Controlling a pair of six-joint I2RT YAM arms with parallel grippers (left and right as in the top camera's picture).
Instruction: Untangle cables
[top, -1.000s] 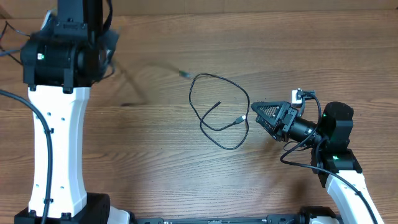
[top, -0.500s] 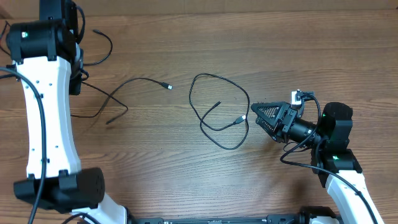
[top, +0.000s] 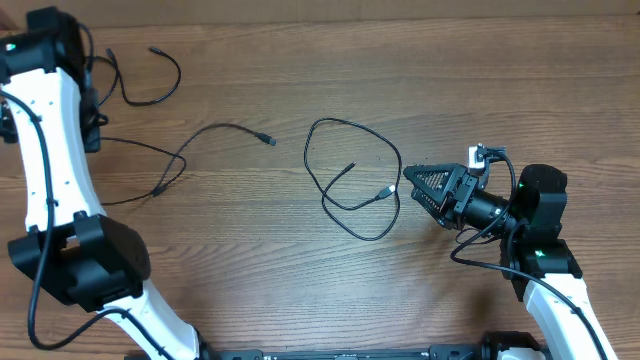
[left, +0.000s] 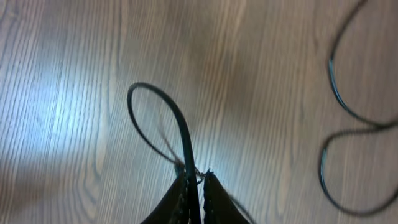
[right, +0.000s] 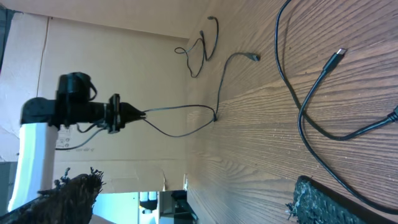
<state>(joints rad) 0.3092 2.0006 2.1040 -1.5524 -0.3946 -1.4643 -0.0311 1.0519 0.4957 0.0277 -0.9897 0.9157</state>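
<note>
The robot's left hand has to move down and to the left in the overhead view and let go of the cable, as there is bare wood below it there.
Three thin black cables lie apart on the wood table (top: 300, 270). One cable (top: 345, 123) is looped in the centre, and its silver plug (top: 390, 190) sits just in front of my right gripper (top: 412, 187), which is open and empty. A second cable (top: 215, 128) runs left from its plug (top: 270, 140) up to my left gripper (top: 95, 135). In the left wrist view that gripper (left: 198, 177) is shut on this cable (left: 185, 143), which loops just ahead. From the right wrist, the left gripper (right: 138, 113) holds it above the table. A third cable (top: 165, 95) curls at the far left.
The left arm's white link (top: 50, 170) and black base joint (top: 85, 265) stand along the left edge. The right arm's body (top: 535, 215) fills the lower right. A cardboard wall (right: 124, 56) rises past the table's far left side.
My left arm has swung left and back with its cable, uncovering the two cables on the left side. Its jaws have eased a little. The right arm and the centre loop have not moved.
</note>
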